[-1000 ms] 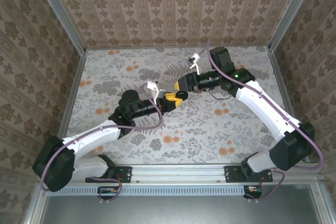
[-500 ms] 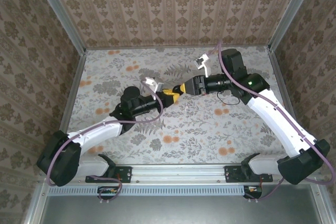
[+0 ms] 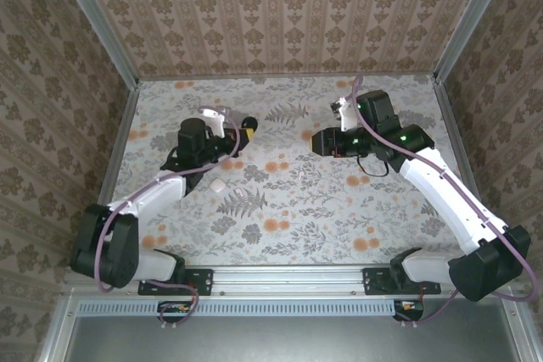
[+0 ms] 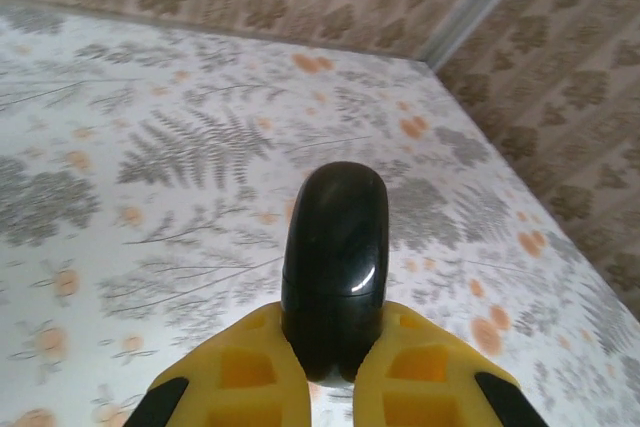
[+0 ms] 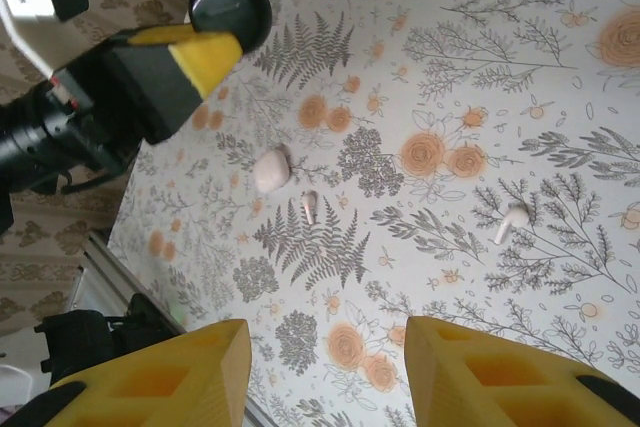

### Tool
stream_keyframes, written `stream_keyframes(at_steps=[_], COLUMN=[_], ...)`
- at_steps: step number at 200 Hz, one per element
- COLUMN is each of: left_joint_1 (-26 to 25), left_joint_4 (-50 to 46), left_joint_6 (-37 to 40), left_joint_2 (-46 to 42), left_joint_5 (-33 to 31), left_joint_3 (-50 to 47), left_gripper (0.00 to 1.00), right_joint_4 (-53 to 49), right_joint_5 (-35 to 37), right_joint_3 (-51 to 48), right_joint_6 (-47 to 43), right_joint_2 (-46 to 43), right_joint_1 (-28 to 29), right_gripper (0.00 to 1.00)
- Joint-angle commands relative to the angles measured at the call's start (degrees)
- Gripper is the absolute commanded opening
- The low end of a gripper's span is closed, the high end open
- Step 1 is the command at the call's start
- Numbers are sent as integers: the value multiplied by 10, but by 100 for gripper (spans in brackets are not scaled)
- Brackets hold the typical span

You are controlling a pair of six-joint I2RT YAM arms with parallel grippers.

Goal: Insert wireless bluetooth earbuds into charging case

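Next, my left gripper lowers the glossy black oval onto the open patch of clear floral tabletop below and releases it there.
The charging case [image 4: 335, 247] is a glossy black oval with its lid down. My left gripper [image 4: 335, 335] is shut on its lower half between yellow fingers. From above, that gripper [image 3: 241, 123] holds the case [image 3: 249, 120] over the table, a little left of centre. The right wrist view catches the case [image 5: 230, 2] and a left finger [image 5: 200, 57] at top left. My right gripper [image 3: 316, 142] hangs off to the right of the case, apart from it. Its jaws [image 5: 325, 347] stand open with nothing between them. The wireless bluetooth earbuds are on the table.
A small white oval pod [image 5: 271, 169] lies on the floral table [image 3: 339, 209], also seen from above [image 3: 218, 185]. The two white stemmed earbuds [image 5: 309, 207] [image 5: 515, 222] lie near it. Patterned walls with metal posts [image 3: 114, 158] close in the table.
The two grippers met at mid-table earlier and have parted. The left arm swung back and left with the black case. The right gripper drew back to the right and its jaws widened.
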Motion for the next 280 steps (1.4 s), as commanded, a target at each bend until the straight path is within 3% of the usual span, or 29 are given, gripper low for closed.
stream_keyframes(at_steps=[1, 66, 93, 126, 154, 177, 227, 280], left_joint_1=[13, 8, 10, 15, 15, 15, 24, 62], left_joint_4=[-38, -97, -128, -179, -245, -275, -321, -371], left_joint_6=[-11, -38, -38, -22, 7, 30, 63, 84], left_joint_2=[43, 250, 289, 305, 300, 283, 232, 102], left_joint_5=[-11, 11, -1, -25, -55, -76, -104, -153], left_joint_3=[25, 127, 147, 163, 191, 203, 209, 147], left_gripper=[0, 0, 0, 9, 25, 32, 40, 47], right_joint_4=[4, 21, 27, 35, 31, 15, -28, -10], right_joint_5=[17, 5, 0, -15, -13, 15, 85, 122], right_joint_3=[-12, -29, -39, -40, -33, -27, 3, 59], right_joint_6=[11, 32, 38, 50, 53, 44, 14, -6], right_joint_2=[11, 43, 52, 67, 93, 95, 129, 227], right_joint_1=[-2, -2, -2, -2, 0, 10, 77, 176], right_gripper=[45, 45, 45, 45, 45, 46, 49, 50])
